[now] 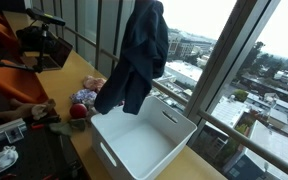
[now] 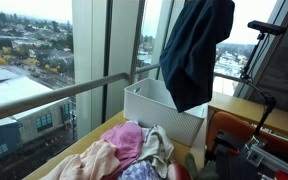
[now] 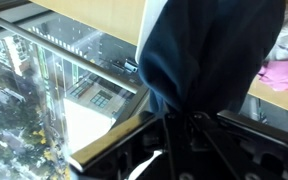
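Note:
My gripper lowers over the white plastic bin, toward its side away from the window point(image 1: 132, 145), next, since the dark navy garment still hangs above the bin's empty inside.
A dark navy garment point(image 1: 136, 55) hangs from above over the white plastic bin point(image 1: 144, 148); its lower hem reaches the bin's rim. It shows in both exterior views, also as a dark blue cloth point(image 2: 194, 50) above the bin point(image 2: 154, 105). The gripper itself is out of frame at the top in both exterior views. In the wrist view the garment point(image 3: 209, 55) fills the middle and runs down between the dark fingers of my gripper point(image 3: 182, 118), which is shut on it.
A pile of clothes, pink and white point(image 2: 129, 150), lies on the wooden table next to the bin; it also shows in an exterior view point(image 1: 79, 100). A window railing point(image 2: 54, 95) runs behind. Camera gear point(image 1: 39, 40) stands at the table's far end.

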`<state>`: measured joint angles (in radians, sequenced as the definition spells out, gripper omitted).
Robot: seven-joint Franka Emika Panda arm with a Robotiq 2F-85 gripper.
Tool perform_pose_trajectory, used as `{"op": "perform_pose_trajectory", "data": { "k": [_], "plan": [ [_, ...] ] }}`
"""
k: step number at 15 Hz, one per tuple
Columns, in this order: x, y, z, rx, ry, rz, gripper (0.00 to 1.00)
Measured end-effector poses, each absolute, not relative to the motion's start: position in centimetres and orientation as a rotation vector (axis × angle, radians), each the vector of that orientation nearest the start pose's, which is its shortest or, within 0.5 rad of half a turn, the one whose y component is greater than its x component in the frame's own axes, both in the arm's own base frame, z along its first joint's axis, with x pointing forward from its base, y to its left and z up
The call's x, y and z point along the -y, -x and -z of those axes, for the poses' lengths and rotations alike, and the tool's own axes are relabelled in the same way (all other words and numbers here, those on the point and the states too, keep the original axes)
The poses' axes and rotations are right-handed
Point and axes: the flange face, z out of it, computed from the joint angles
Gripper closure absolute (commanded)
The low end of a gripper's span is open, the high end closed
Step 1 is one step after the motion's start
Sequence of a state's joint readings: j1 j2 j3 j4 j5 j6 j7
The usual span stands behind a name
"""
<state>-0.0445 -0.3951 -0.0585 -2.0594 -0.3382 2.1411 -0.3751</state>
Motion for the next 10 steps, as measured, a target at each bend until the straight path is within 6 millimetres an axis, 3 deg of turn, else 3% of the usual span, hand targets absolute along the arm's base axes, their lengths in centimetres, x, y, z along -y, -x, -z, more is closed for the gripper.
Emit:
{"op": "perform_pose_trajectory", "data": {
  "k": [3, 5, 7, 10],
  "plan": [
    [12.8, -46.3, -66.0, 0.57, 3.444, 0.68, 0.99],
    [15.1, -46.4, -65.1, 0.529, 3.455, 0.637, 0.99],
    [15.6, -47.0, -63.3, 0.522, 3.455, 0.579, 0.99],
    [14.4, -48.3, -59.4, 0.565, 3.439, 0.491, 0.99]
  ]
}}
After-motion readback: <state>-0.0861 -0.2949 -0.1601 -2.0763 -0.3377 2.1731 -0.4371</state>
